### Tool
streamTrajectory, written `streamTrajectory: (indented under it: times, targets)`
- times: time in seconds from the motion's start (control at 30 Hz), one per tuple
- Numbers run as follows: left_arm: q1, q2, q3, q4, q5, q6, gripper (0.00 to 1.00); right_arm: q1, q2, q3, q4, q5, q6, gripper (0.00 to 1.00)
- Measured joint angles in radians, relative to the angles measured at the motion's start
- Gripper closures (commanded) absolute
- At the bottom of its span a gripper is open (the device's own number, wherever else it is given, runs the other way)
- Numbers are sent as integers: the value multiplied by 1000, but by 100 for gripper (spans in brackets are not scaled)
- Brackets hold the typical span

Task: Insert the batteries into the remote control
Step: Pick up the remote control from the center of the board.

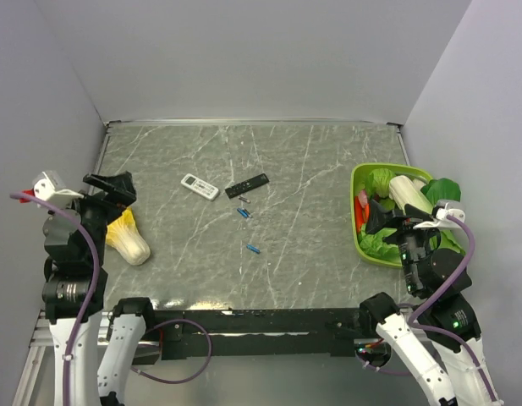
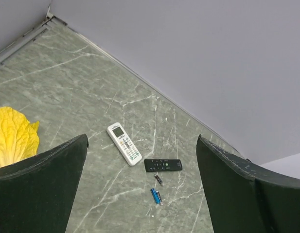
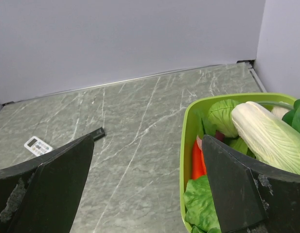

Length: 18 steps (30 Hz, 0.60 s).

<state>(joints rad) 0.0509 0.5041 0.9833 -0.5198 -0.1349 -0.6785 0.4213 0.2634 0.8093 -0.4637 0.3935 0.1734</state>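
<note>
The long sides of the remote lie clear, so next my open left gripper will go down and to the right in the top view, onto the screen end of the white remote point(image 1: 191, 181) point(image 2: 124, 143).
The white remote control point(image 1: 199, 186) lies face up at the middle-left of the table, with the black remote point(image 1: 246, 185) to its right. One blue battery point(image 1: 243, 212) lies just in front of the black remote, and a second point(image 1: 254, 249) lies nearer the front. In the left wrist view I see the white remote point(image 2: 124, 143), the black remote point(image 2: 163, 165) and one blue battery point(image 2: 154, 195). My left gripper point(image 1: 111, 184) point(image 2: 141, 160) is open and empty, raised at the left edge. My right gripper point(image 1: 383, 222) point(image 3: 147, 145) is open and empty beside the basket.
A small dark cell point(image 2: 158, 179) lies between the black remote and the blue battery. A yellow-leaved cabbage point(image 1: 129, 239) lies under my left arm. A green basket point(image 1: 356, 220) of vegetables stands at the right edge. Grey walls enclose the table on three sides.
</note>
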Motion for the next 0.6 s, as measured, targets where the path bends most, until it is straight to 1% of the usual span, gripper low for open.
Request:
streamTrajectory:
  times: [0.1,0.27,0.6]
  targets:
    - [0,34,-1,0,-6,-18,3,0,2,0,-1,2,8,0]
    - [0,138,-1,-3,-12,-65,3,0,16,-2,-2,-25,39,0]
    - [0,466,0,-59,10,-161,3,0,23,-32,-18,-88,65,0]
